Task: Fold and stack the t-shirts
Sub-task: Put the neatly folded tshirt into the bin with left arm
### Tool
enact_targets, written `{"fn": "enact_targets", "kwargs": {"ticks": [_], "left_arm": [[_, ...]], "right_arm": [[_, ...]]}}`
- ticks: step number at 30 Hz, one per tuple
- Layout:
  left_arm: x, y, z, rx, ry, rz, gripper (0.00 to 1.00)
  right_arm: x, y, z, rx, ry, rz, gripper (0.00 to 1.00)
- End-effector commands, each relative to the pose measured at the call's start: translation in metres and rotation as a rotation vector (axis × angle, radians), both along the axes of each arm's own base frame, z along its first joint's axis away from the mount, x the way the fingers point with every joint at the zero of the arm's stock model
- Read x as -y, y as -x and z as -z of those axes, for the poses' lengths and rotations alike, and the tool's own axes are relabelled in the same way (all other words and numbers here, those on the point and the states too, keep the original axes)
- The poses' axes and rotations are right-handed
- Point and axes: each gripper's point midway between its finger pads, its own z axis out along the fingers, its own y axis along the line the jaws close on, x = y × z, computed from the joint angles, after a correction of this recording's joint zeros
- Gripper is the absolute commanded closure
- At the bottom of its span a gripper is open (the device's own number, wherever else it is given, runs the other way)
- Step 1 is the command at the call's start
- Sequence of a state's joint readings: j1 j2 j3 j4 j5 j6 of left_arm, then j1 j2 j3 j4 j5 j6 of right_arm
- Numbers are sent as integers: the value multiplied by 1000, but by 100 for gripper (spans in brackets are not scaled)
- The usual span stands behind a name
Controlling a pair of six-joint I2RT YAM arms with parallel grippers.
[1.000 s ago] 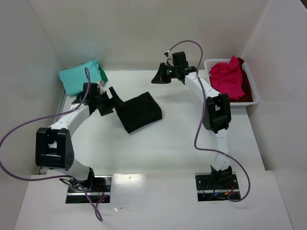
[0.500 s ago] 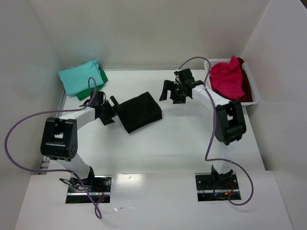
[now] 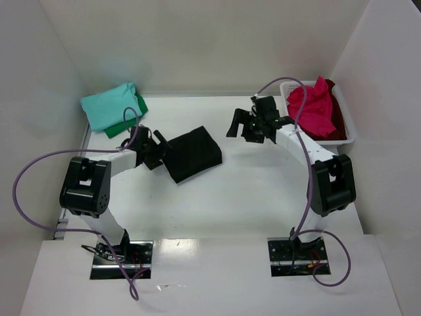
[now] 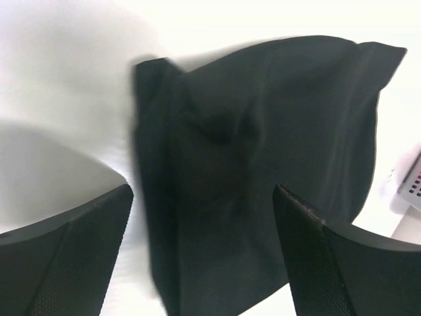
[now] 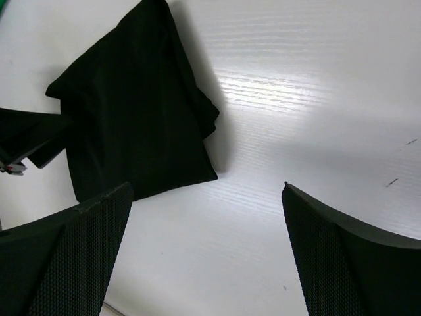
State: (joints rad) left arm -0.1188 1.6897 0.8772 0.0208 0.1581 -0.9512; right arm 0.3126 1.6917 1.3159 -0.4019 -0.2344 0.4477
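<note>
My left gripper stays low and draws its fingers together on the black t-shirt's side edge next, since that edge already lies between them.
A folded black t-shirt lies in the middle of the table. My left gripper is open at the shirt's left edge, and that edge lies between its fingers. Open and empty, my right gripper hangs over bare table to the right of the black shirt. At the back left a teal t-shirt lies on a green one. A pink-red t-shirt sits crumpled on a dark red one in the basket.
The white lattice basket stands at the back right against the wall. White walls close in the table on the left, back and right. Purple cables loop from both arms. The left gripper's fingers show in the right wrist view.
The right gripper opened and drew back from the back centre toward the right, its elbow swinging right. The left gripper moved in onto the black shirt's edge.
</note>
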Motion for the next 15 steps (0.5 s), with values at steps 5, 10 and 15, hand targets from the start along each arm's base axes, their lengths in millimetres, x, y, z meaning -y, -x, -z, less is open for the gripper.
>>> {"fn": "enact_targets", "kwargs": {"ticks": [5, 10, 15], "left_arm": [[14, 2, 32, -64, -3, -25, 12], [8, 2, 35, -72, -26, -54, 42], [8, -8, 33, -63, -62, -10, 85]], "right_arm": [[23, 6, -26, 80, 13, 62, 1], [31, 7, -26, 67, -12, 74, 1], [31, 10, -31, 75, -21, 80, 1]]}}
